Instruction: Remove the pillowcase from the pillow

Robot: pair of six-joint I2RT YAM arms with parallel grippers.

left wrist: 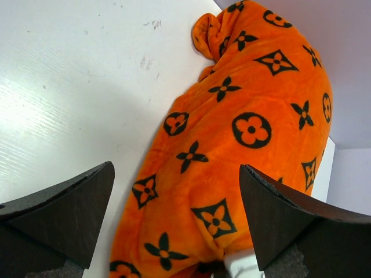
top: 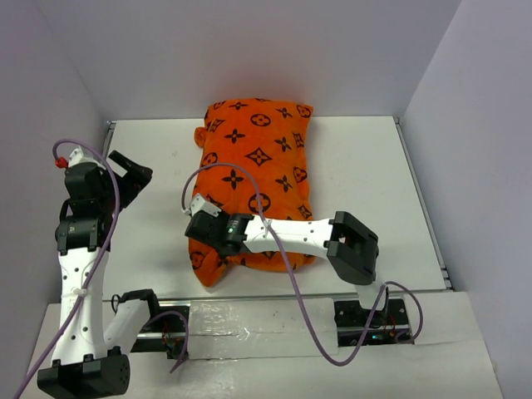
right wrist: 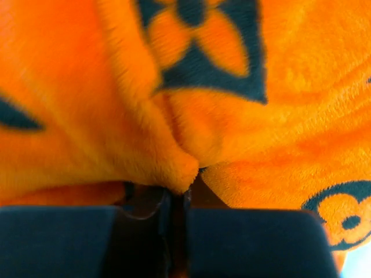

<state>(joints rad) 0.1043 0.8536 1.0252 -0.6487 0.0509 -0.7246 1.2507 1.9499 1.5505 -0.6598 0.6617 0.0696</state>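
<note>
The pinched plush should next be lifted outward and to the right in the top view by my right gripper and let go once the pillow is turned sideways, because the pillow still lies lengthwise, pointing away from me.
The orange pillowcase (top: 258,158) with dark flower and diamond motifs lies lengthwise on the middle of the white table, bulging full. The pillow is hidden inside it. My right gripper (top: 199,237) reaches across the near left corner of the pillowcase. In the right wrist view its jaws stand almost together, with a ridge of pillowcase (right wrist: 261,116) plush pinched at the right gripper (right wrist: 177,200) tips. My left gripper (top: 131,173) hovers open to the left, off the fabric. The left wrist view shows the left gripper (left wrist: 177,214) with its fingers wide apart and the pillowcase (left wrist: 249,116) beyond them.
Bare white table (top: 374,166) lies on both sides of the pillowcase. Grey walls close in at the back and right. A metal rail (top: 249,312) runs along the near edge between the arm bases. A purple cable (top: 291,274) loops over the right arm.
</note>
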